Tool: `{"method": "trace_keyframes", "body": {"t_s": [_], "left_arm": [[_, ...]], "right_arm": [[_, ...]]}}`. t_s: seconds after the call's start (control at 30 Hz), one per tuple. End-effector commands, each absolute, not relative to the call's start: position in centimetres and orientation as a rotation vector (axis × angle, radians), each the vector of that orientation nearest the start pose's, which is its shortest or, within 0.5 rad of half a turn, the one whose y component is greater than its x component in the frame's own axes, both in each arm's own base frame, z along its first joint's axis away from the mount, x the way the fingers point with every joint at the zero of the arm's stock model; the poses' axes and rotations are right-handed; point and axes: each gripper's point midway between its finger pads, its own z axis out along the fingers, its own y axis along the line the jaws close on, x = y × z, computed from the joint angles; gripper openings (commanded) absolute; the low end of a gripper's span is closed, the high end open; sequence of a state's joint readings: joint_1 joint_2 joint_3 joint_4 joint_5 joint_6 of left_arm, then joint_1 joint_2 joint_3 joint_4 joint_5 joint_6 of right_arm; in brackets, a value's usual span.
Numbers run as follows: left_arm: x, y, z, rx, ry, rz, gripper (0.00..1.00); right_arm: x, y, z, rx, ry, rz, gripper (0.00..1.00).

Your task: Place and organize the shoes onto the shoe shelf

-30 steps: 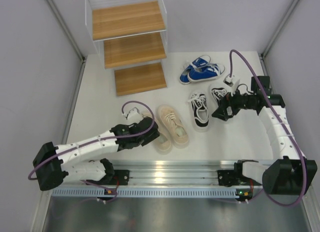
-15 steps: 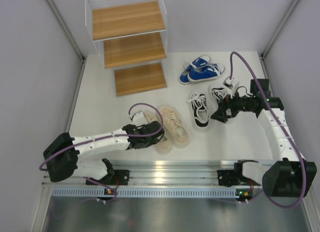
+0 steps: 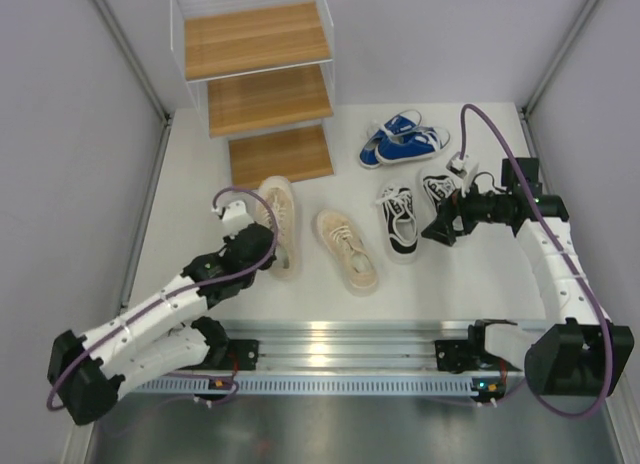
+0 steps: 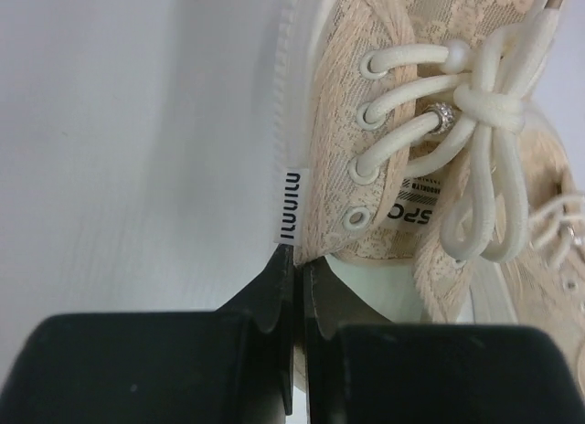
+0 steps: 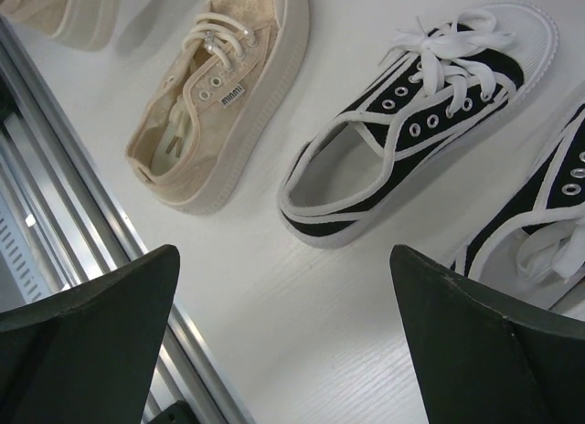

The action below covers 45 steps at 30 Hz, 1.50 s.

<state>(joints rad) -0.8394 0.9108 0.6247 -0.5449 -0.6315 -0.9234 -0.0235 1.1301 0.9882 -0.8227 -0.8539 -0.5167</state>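
The lowest board (image 3: 266, 156) is empty and farther outward than my left gripper, so my gripper will next move outward, bring the shoe's toe onto it and let go.
My left gripper (image 3: 267, 243) (image 4: 294, 264) is shut on the side wall of one beige lace-up shoe (image 3: 278, 222) (image 4: 411, 141), pinching the collar by a small white tag. That shoe now sits just below the lowest board of the shoe shelf (image 3: 265, 89). Its mate (image 3: 347, 249) (image 5: 219, 104) lies alone to the right. My right gripper (image 3: 441, 229) (image 5: 292, 351) hangs wide open above bare table beside a black-and-white shoe (image 3: 399, 219) (image 5: 420, 104). It partly hides the second black-and-white shoe (image 3: 437, 189) (image 5: 539, 214). The blue pair (image 3: 403, 141) rests at the back.
The shelf's three wooden boards step down toward me inside a white wire frame at the back left. An aluminium rail (image 3: 340, 344) (image 5: 73, 186) runs along the near table edge. Grey walls close in the left and right sides.
My left gripper has closed on the left beige shoe and carried it away from its mate, left and toward the shelf. My right arm has barely shifted and stays open.
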Motion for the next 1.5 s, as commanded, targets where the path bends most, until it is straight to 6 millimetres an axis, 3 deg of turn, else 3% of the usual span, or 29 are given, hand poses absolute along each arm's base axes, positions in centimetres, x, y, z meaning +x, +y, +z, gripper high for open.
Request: {"method": "trace_keyframes", "body": {"t_s": [0.0, 0.03, 0.1, 0.13, 0.17, 0.93, 1.17, 1.47], "left_arm": [[26.1, -12.3, 16.0, -0.273, 2.017, -0.298, 0.0], [26.9, -10.8, 15.8, -0.288, 2.008, -0.269, 0.0], [27.8, -10.6, 16.2, -0.277, 2.008, -0.305, 0.0], [28.8, -9.6, 16.9, -0.29, 1.991, -0.286, 0.0], [29.4, -9.5, 16.1, -0.286, 2.024, -0.266, 0.0], [46.1, -9.6, 17.9, -0.26, 1.954, -0.225, 0.0], [49.5, -9.2, 18.9, -0.294, 1.868, -0.201, 0.0], [51.7, -8.6, 17.5, -0.364, 1.875, -0.189, 0.0]], "right_arm": [[25.2, 11.8, 20.5, -0.909, 1.988, 0.779, 0.99], [25.3, 11.8, 20.7, -0.913, 1.981, 0.776, 1.0], [25.2, 11.9, 20.8, -0.914, 1.981, 0.778, 0.99], [25.3, 11.8, 20.8, -0.913, 1.981, 0.776, 0.99], [25.3, 11.8, 20.9, -0.913, 1.978, 0.775, 0.99], [25.7, 11.7, 21.3, -0.931, 1.961, 0.75, 0.99], [25.7, 11.5, 21.2, -0.95, 1.965, 0.733, 0.99], [25.5, 11.3, 21.0, -0.971, 1.967, 0.71, 0.99]]}}
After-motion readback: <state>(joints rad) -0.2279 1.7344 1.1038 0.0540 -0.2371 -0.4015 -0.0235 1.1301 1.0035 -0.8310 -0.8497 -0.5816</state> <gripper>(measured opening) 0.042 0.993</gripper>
